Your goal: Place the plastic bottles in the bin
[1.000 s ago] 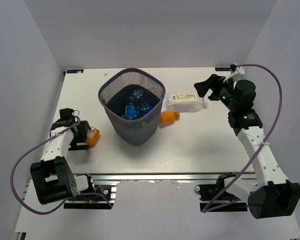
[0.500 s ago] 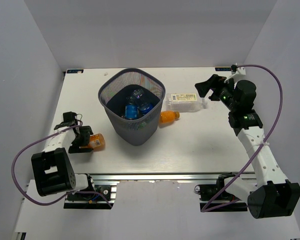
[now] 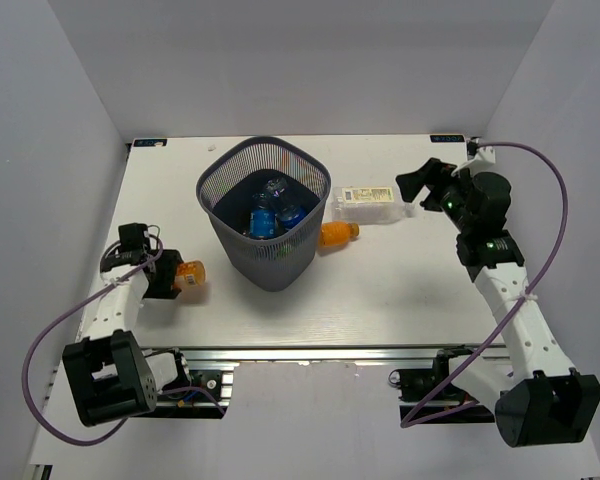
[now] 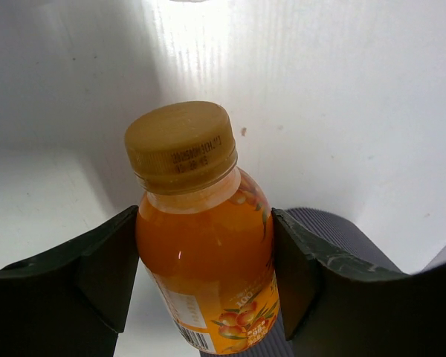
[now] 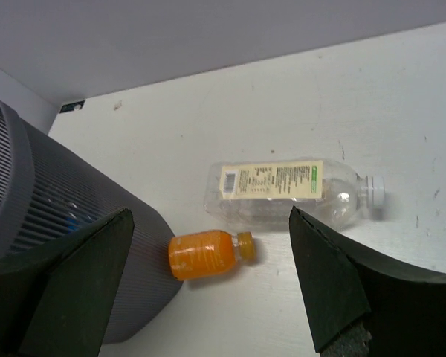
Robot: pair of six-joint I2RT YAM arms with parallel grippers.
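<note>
The bottle in my left gripper goes up and outward next, then across, over the bin's opening (image 3: 264, 194) for release, since the bin's ribbed side stands between them.
My left gripper (image 3: 168, 276) is shut on an orange bottle (image 3: 189, 273) with a yellow cap, left of the dark grey mesh bin (image 3: 212, 190). In the left wrist view the bottle (image 4: 201, 245) fills the gap between both fingers. The bin holds blue-labelled bottles (image 3: 263, 221) and a clear one. A second orange bottle (image 3: 337, 234) lies against the bin's right side. A clear white-labelled bottle (image 3: 370, 203) lies beyond it. My right gripper (image 3: 416, 186) is open and empty, right of the clear bottle. Its view shows the orange bottle (image 5: 208, 254), the clear bottle (image 5: 290, 192) and the bin (image 5: 59, 223).
White walls close the table (image 3: 400, 290) on the left, back and right. The bin's ribbed side (image 4: 342, 230) shows just beyond my left gripper. The metal rail with the arm bases runs along the near edge.
My left arm has swung its elbow down and left, while the gripper keeps the orange bottle at nearly the same spot. My right gripper has shifted slightly right.
</note>
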